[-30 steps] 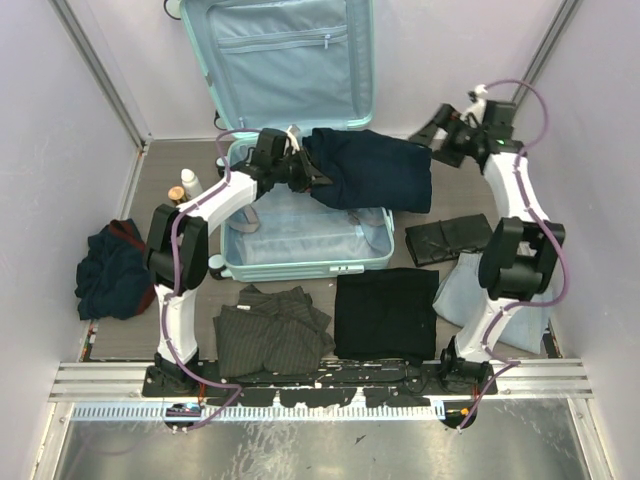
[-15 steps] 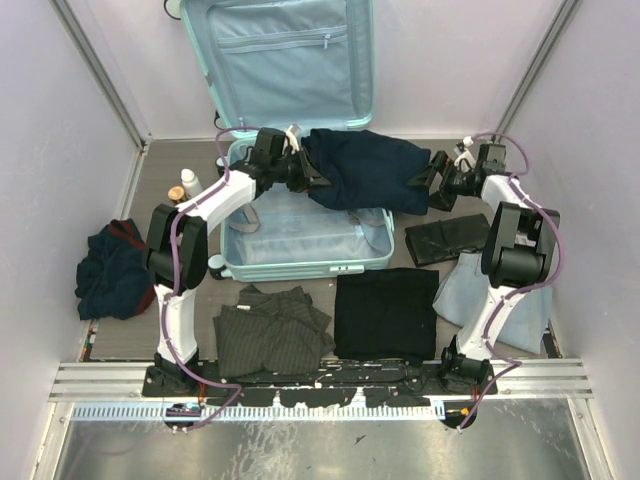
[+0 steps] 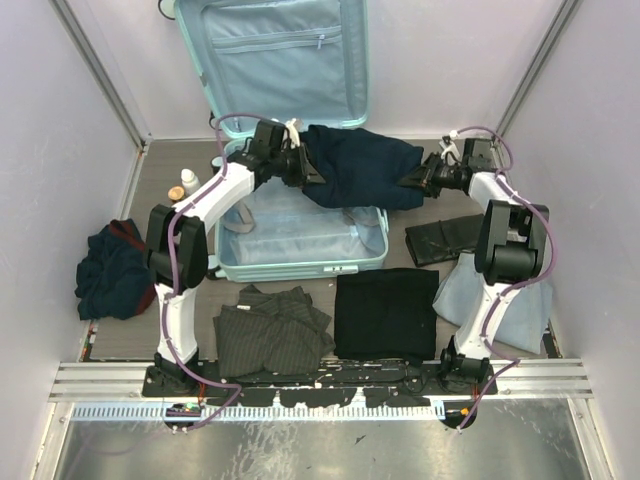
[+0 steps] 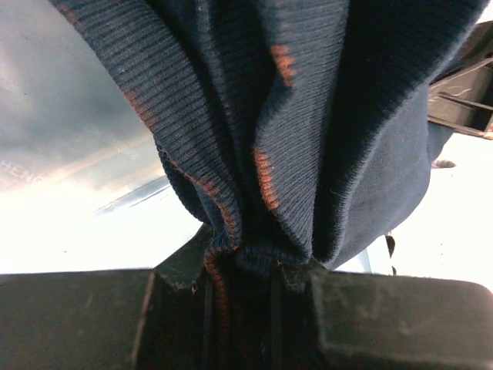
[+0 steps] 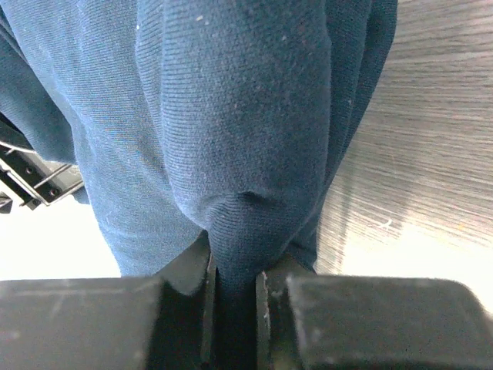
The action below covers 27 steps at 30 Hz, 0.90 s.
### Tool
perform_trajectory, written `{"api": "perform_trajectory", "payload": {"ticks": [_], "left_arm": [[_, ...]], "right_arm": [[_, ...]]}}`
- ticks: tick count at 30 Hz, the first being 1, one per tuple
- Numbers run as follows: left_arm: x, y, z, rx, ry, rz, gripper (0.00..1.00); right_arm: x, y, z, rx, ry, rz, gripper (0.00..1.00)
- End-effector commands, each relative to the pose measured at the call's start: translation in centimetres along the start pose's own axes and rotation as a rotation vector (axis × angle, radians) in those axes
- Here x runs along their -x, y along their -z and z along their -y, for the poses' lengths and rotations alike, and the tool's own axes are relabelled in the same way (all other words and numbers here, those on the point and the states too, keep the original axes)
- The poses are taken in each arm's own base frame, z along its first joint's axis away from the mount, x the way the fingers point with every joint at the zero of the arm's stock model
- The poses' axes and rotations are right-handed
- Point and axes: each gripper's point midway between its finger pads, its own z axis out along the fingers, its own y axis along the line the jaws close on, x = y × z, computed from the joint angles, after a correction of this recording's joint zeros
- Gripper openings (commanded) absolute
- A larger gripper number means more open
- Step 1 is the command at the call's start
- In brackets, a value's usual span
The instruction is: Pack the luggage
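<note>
My left gripper moves back and down toward the suitcase's near corner [image 3: 241, 245] by the clothes heap next to release the sweater's ribbed edge. The sweater [image 3: 365, 170] still overhangs the suitcase's rim.
The luggage [image 3: 300, 250], a pale mint-green suitcase, lies open with its lid [image 3: 270, 60] propped against the back wall. A navy sweater [image 3: 365, 170] hangs stretched over the suitcase's back right corner. My left gripper [image 3: 305, 168] is shut on the sweater's left end; in the left wrist view its ribbed hem [image 4: 254, 231] with orange flecks is bunched between the jaws. My right gripper [image 3: 418, 180] is shut on the sweater's right end, and in the right wrist view a fold of blue knit [image 5: 239, 223] is pinched between the fingers.
A striped grey garment [image 3: 270, 330] and a black folded one [image 3: 385, 312] lie in front of the suitcase. A dark flat item [image 3: 445, 238] and pale blue cloth [image 3: 500, 300] sit at right. A dark clothes heap [image 3: 112, 275] and small bottles [image 3: 183, 185] are at left.
My right arm swung in from the back right to the sweater's right end and its jaws closed on the fabric. The left gripper kept its hold and barely moved.
</note>
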Motion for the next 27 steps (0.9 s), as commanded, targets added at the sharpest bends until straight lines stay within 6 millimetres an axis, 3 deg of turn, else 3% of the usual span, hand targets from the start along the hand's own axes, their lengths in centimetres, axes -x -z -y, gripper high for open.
{"api": "perform_trajectory", "payload": {"ticks": [1, 7, 11, 14, 21, 27], "left_arm": [[4.8, 5.2, -1.2, 0.140, -0.146, 0.137, 0.00], [5.6, 9.9, -0.5, 0.161, -0.233, 0.195, 0.00], [5.9, 12.8, -2.2, 0.208, -0.186, 0.193, 0.00], [5.0, 14.9, -4.3, 0.242, -0.153, 0.165, 0.00], [-0.9, 17.3, -8.5, 0.320, -0.157, 0.045, 0.00], [-4.6, 17.1, -10.1, 0.334, -0.122, -0.032, 0.00]], "right_arm": [[1.2, 1.2, -7.5, 0.003, 0.194, 0.046, 0.01], [0.5, 0.9, -13.5, -0.001, 0.349, 0.057, 0.01], [-0.6, 0.2, -16.7, -0.012, 0.429, 0.058, 0.01], [-3.0, -1.1, -17.5, -0.034, 0.459, 0.016, 0.01], [-8.5, -5.3, -16.1, -0.116, 0.507, -0.094, 0.01], [-11.4, -5.8, -12.5, -0.200, 0.515, -0.189, 0.01]]}}
